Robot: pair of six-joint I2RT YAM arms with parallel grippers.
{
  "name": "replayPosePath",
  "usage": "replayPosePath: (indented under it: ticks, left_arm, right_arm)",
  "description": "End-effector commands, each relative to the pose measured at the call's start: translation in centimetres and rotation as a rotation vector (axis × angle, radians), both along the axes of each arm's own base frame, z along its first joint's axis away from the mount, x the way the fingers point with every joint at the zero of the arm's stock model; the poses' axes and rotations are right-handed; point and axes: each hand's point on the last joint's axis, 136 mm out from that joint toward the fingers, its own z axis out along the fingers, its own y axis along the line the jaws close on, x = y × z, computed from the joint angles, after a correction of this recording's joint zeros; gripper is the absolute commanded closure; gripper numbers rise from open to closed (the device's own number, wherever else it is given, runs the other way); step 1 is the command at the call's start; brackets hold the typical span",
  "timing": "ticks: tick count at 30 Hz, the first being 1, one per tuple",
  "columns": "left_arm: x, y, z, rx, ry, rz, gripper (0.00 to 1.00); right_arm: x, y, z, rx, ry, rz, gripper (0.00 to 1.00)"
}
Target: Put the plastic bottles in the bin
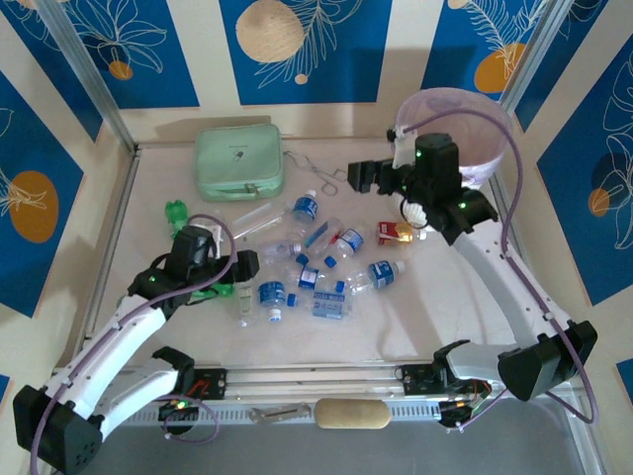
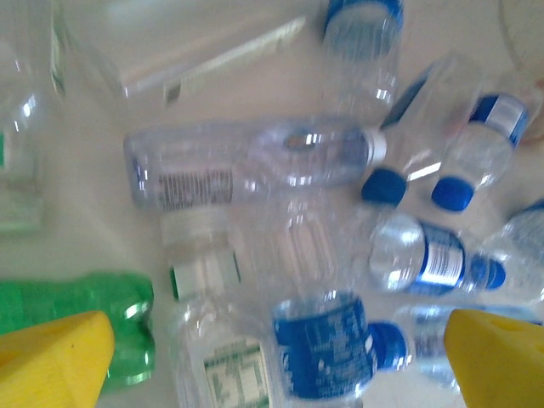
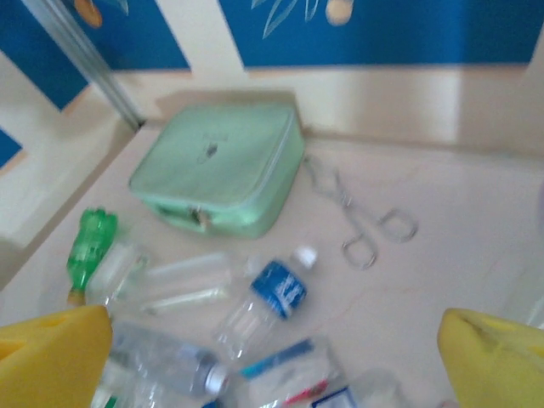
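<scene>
I should next move my left gripper back and down over the clear bottle's green-edged label, so that my fingers are on both sides of its width. The label is below the gripper, closer to my base.
Several clear bottles with blue labels lie scattered mid-table, and a green bottle lies to their left. My left gripper hovers low over the pile's left side, open. In the left wrist view its yellow fingers stand wide apart around a blue-labelled bottle and a clear one, with a green bottle beside the left finger. My right gripper is open and holds nothing, raised to the left of the white bin with its pink liner. Below it lies a white-capped bottle.
A mint-green zip case lies at the back left, with metal scissors beside it. A clear bottle with a red-and-gold label lies by the right arm. The right arm's cable arcs above the arm, across the view of the bin.
</scene>
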Motion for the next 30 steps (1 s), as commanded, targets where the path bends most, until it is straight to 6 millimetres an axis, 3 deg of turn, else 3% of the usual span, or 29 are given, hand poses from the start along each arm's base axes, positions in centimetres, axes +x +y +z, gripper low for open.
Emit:
replayPosePath:
  ticks: [1,7,12,17,30]
  left_arm:
    - [-2.4,0.9,-1.7,0.054,0.107,0.041,0.01]
    - [-4.7,0.1,-3.8,0.047,0.185,0.031,0.00]
    - [-6.1,-0.5,-5.4,0.092,0.210,0.010,0.01]
    - [-6.3,-0.8,-7.0,0.171,0.206,-0.006,0.09]
    - [-5.7,-1.5,-11.1,0.330,0.232,-0.022,0.19]
  right_arm:
    - [-1.8,1.9,-2.0,0.110,0.071,0.043,0.01]
    - [-3.9,4.3,-6.6,0.168,0.166,0.070,0.01]
    - [-4.0,5.4,-8.8,0.188,0.205,0.061,0.01]
    - [-3.5,6.1,-9.3,0.180,0.217,0.065,0.01]
    - [-3.2,5.7,-9.4,0.147,0.206,0.050,0.01]
